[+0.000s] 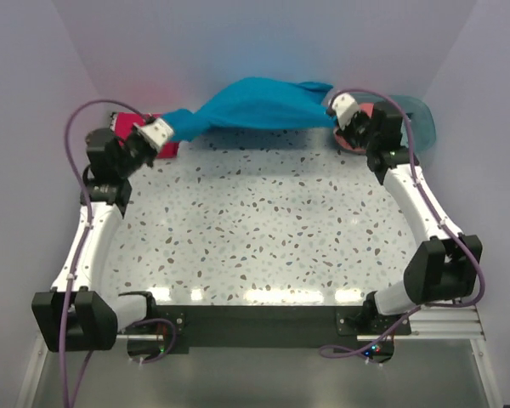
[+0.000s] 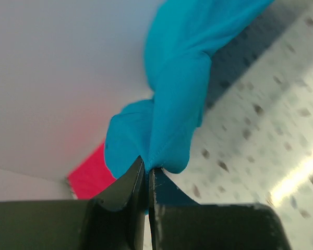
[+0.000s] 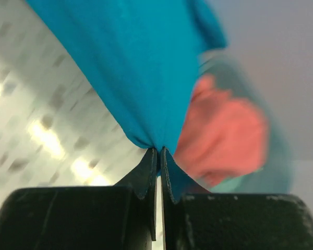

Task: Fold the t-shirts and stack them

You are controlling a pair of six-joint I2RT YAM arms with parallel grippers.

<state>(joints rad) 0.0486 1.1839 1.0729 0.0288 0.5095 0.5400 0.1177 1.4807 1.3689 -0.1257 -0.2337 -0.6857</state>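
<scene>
The table's bare near part has spreading room, so my left gripper will next move back and down to release the shirt (image 3: 141, 78) there.
A teal-blue t-shirt (image 1: 255, 106) hangs stretched between both grippers along the table's far edge, lifted off the surface. My left gripper (image 1: 168, 129) is shut on its left end (image 2: 161, 135), the cloth bunched and twisted above the jaws. At the other end, my right gripper (image 1: 331, 109) is shut on the shirt (image 3: 141, 78). A crimson-magenta t-shirt (image 1: 157, 146) lies at the far left behind the left gripper, also seen as the crimson-magenta t-shirt (image 2: 91, 174). The salmon-coral t-shirt (image 3: 224, 135) sits in the tub, partly hidden in the top view, where the salmon-coral t-shirt (image 1: 355, 136) peeks past the right arm.
A translucent teal plastic tub (image 1: 416, 119) stands at the far right corner behind the right arm. The speckled table (image 1: 255, 229) spreads between the two arms. White walls close in the back and both sides.
</scene>
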